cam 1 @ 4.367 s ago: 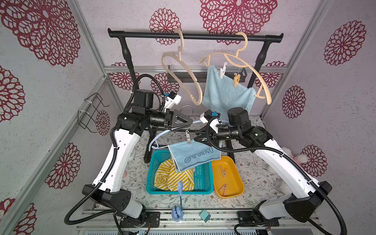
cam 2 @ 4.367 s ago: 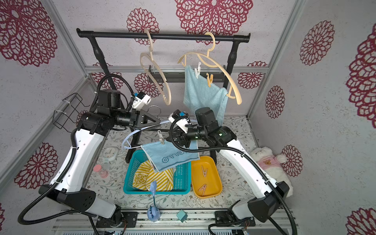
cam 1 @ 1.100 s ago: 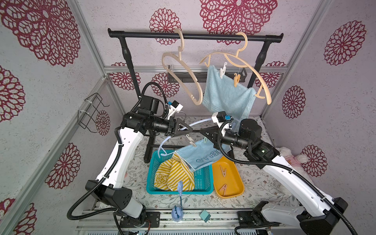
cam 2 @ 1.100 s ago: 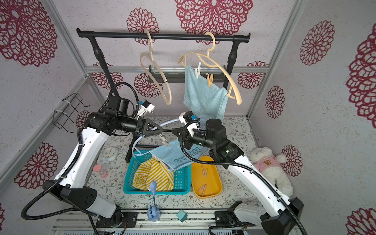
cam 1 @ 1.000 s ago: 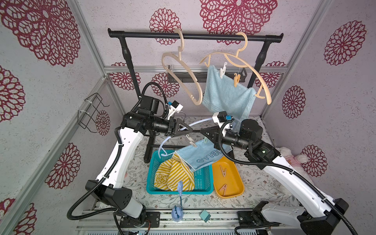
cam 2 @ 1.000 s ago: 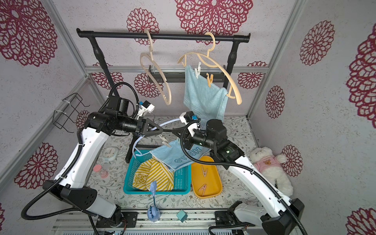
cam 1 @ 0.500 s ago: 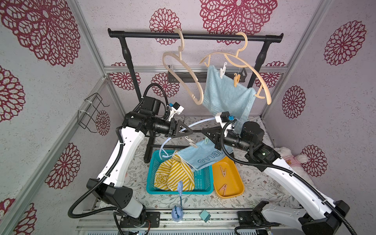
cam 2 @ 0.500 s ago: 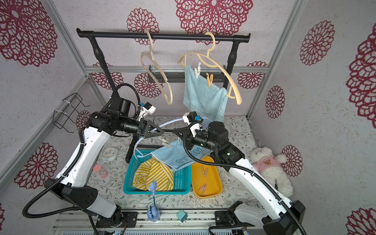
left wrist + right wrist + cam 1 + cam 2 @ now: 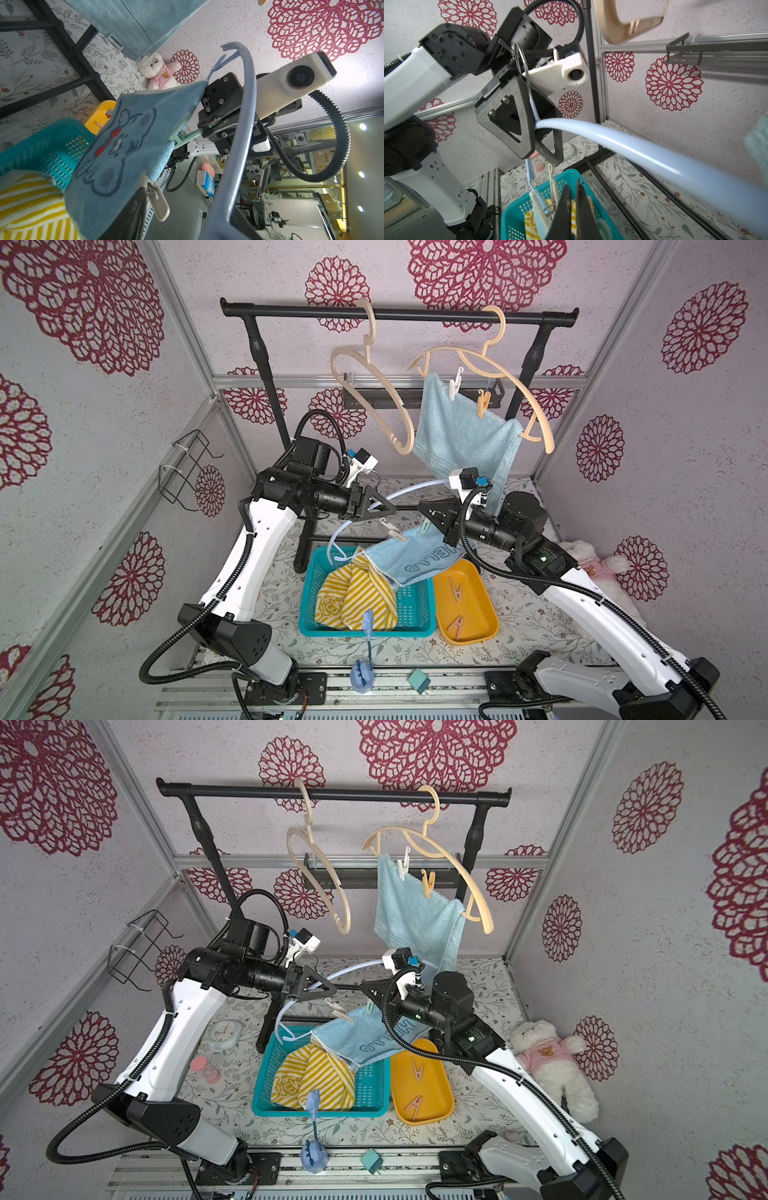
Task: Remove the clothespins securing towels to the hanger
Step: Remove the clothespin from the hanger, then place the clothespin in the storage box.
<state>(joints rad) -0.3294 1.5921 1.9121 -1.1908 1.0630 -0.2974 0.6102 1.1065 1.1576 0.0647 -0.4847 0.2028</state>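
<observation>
The orange tray (image 9: 464,607) is below and back of my right gripper. My right gripper should move off the towel next, down and back, and release the mint clothespin.
My left gripper (image 9: 387,510) is shut on a light blue hanger (image 9: 409,494) near its hook, as the right wrist view shows (image 9: 534,122). The blue "HELLO" towel (image 9: 415,560) hangs from it over the basket. My right gripper (image 9: 423,515) is shut on a mint clothespin (image 9: 179,129) whose jaws sit on the towel's edge. A white clothespin (image 9: 391,529) also grips that towel, close to my left fingers (image 9: 128,216). The yellow striped towel (image 9: 353,597) lies in the basket. A plain blue towel (image 9: 457,435) hangs on a beige hanger (image 9: 519,385) under a white clothespin (image 9: 455,383) and an orange-yellow clothespin (image 9: 482,401).
A teal basket (image 9: 307,572) stands below the grippers, with an orange tray (image 9: 486,626) holding two clothespins beside it. A bare beige hanger (image 9: 374,377) hangs on the black rail (image 9: 395,317). A teddy bear (image 9: 548,1056) sits at the right, a small clock (image 9: 224,1033) at the left.
Since the oldest frames both arms have kept the blue hanger and "HELLO" towel over the basket. Over the last second they have hardly shifted.
</observation>
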